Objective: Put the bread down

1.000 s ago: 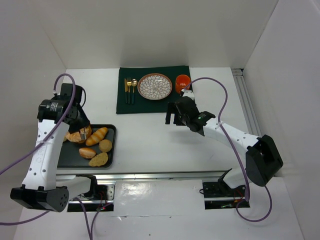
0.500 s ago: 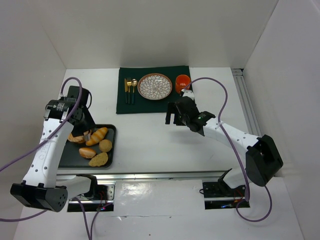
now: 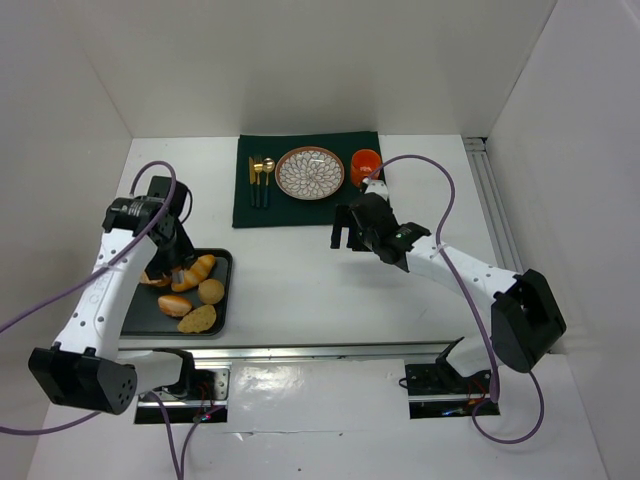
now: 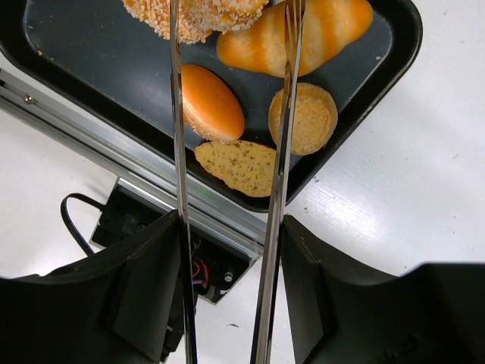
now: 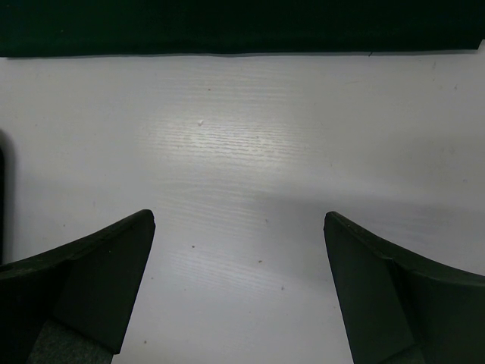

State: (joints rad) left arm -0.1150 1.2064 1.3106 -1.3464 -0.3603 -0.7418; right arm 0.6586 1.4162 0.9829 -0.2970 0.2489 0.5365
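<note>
The left gripper will next stay over the tray and bring the tong arms together around the seeded roll, as part of the roll already shows between them.
A dark tray at the near left holds several breads: a seeded roll, a striped long roll, a smooth bun, a round flat bread and a herb slice. My left gripper is part open, holding metal tongs, hovering over the tray. The tong arms stand apart, running up past the bun; their tips leave the top of the wrist view. In the top view the left gripper sits beside the long roll. My right gripper is open over bare table, also seen mid-table.
A patterned plate, an orange cup and gold cutlery lie on a dark green mat at the back. An aluminium rail runs along the table's near edge below the tray.
My left arm has moved slightly right over the tray, carrying the tongs from over the seeded roll toward the long roll. The right arm has not moved.
</note>
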